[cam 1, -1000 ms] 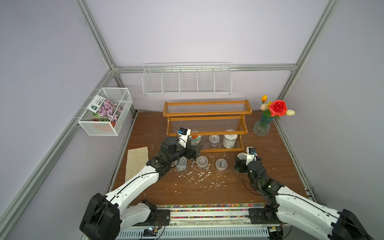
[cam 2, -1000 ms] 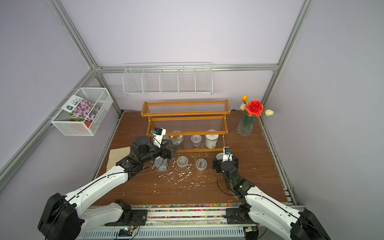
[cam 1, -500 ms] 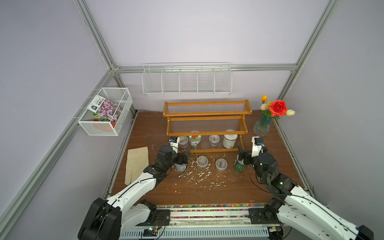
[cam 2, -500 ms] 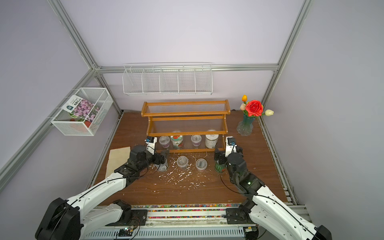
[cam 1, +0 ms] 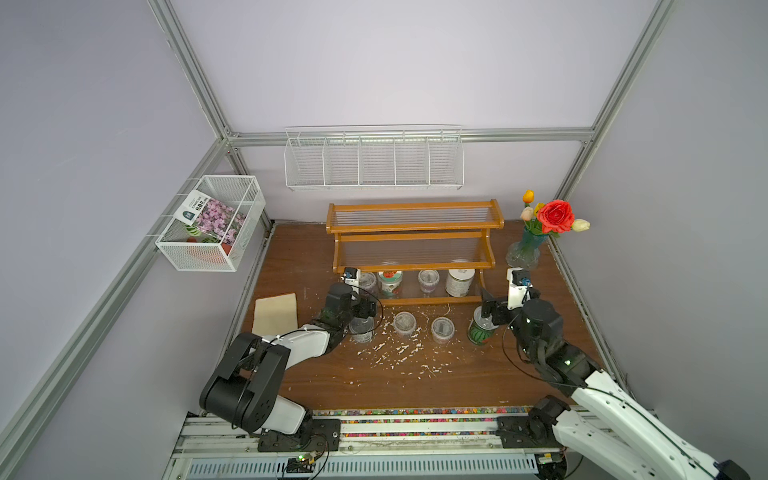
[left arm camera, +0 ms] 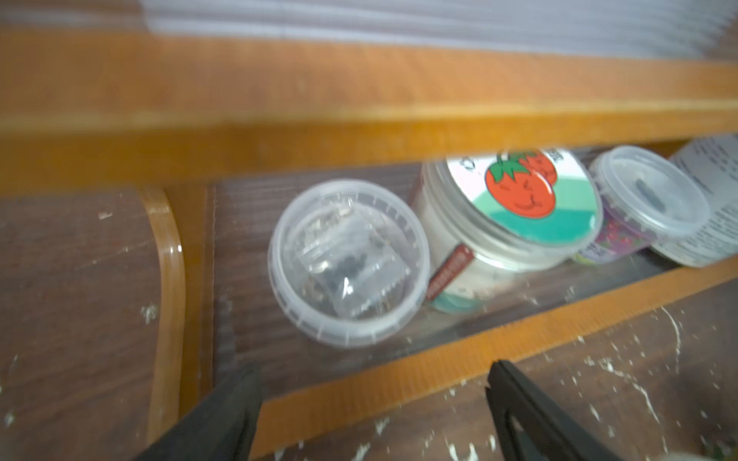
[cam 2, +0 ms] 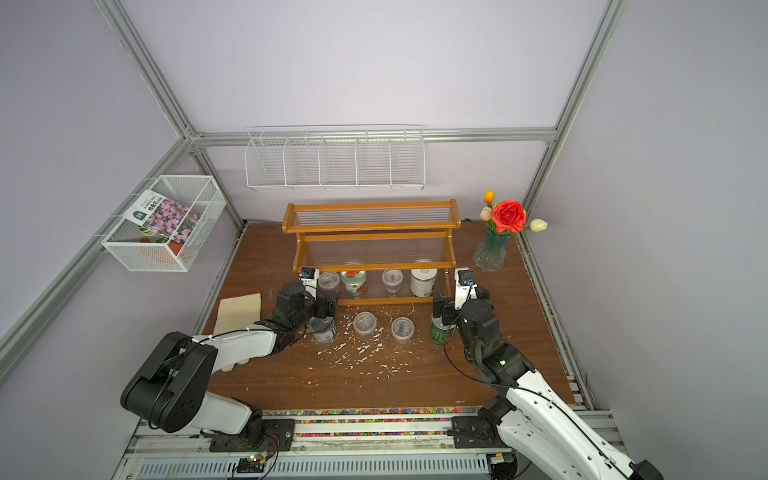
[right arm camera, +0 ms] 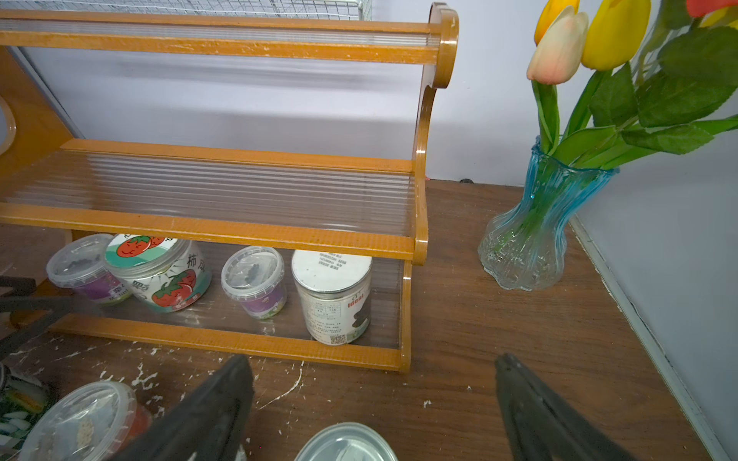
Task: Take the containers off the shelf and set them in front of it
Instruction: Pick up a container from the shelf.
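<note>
I should next level my left gripper and reach outward under the shelf's upper board onto the clear cup at the bottom level's end [cam 1: 368, 281] [left arm camera: 350, 263], because that board covers the cup from above.
The orange-brown shelf [cam 1: 413, 226] [cam 2: 370, 227] [right arm camera: 223, 231] carries on its bottom tier a clear cup [cam 1: 368, 281] [left arm camera: 347, 263], the tomato-lidded tub [cam 1: 390, 282] [left arm camera: 519, 199], another clear cup [cam 1: 428, 280] [right arm camera: 253, 279] and a white tin [cam 1: 459, 282] [right arm camera: 333, 295]. In front of it stand a green-striped tin [cam 1: 360, 330], two clear cups [cam 1: 404, 323] [cam 1: 442, 329] and a watermelon tin [cam 1: 480, 330] [right arm camera: 345, 443]. My left gripper [cam 1: 368, 307] [left arm camera: 373, 383] is open and empty above the leftmost container in front of the shelf, facing the shelf's left end. My right gripper [cam 1: 490, 309] [right arm camera: 371, 379] hangs open over the watermelon tin.
A blue-green vase [cam 1: 525, 249] with flowers stands right of the shelf, near the right wall. A beige pad [cam 1: 276, 318] lies at the left. White flakes [cam 1: 395, 349] litter the wooden table. A wire rack [cam 1: 374, 162] and mesh basket [cam 1: 212, 224] hang on the walls.
My right gripper has risen off the watermelon tin, which now stands free. My left arm has drawn back and lowered, its gripper shifting left in front of the shelf.
</note>
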### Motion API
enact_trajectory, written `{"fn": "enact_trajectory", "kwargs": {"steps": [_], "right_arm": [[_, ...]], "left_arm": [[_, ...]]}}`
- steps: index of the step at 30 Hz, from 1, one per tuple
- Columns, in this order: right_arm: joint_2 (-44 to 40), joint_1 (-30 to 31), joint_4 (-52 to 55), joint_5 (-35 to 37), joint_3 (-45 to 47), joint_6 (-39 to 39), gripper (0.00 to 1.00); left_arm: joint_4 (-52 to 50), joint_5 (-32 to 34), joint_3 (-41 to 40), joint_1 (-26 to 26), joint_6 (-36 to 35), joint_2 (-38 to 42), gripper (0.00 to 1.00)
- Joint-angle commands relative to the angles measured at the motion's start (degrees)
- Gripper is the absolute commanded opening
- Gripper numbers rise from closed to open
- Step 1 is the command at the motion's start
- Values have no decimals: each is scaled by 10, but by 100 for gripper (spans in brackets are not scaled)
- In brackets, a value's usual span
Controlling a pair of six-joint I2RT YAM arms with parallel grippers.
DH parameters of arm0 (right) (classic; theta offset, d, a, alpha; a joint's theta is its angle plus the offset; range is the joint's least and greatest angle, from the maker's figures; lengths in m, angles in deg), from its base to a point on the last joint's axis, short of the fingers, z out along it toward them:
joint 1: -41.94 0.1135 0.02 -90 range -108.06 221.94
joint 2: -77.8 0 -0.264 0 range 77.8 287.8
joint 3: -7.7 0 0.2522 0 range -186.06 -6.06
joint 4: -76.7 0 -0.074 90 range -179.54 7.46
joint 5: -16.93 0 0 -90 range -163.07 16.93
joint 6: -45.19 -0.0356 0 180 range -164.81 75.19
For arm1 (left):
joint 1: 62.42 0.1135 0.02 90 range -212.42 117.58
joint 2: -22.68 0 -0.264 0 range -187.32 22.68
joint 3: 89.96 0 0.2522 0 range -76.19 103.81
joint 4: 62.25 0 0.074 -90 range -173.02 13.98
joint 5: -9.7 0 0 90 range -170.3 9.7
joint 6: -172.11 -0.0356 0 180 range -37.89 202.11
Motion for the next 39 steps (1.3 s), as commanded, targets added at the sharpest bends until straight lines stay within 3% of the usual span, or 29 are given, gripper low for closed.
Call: {"fn": "enact_trajectory", "kwargs": {"steps": [1,19,30,39], "right_arm": [[-11,-10,8,-8,-12,12,97],[-13,-25,3,-20,-7,26,97],[-14,-26,-2,-25,-8,29,97],[-7,-26,-10,-33,-8,28,97]], "left_arm": [[50,11,23,3,-7,-24,92],[110,33,44,7,-14,-111,89],[84,26,61,7,-32,-121,72],[57,22,33,7,-42,-64,64]]}}
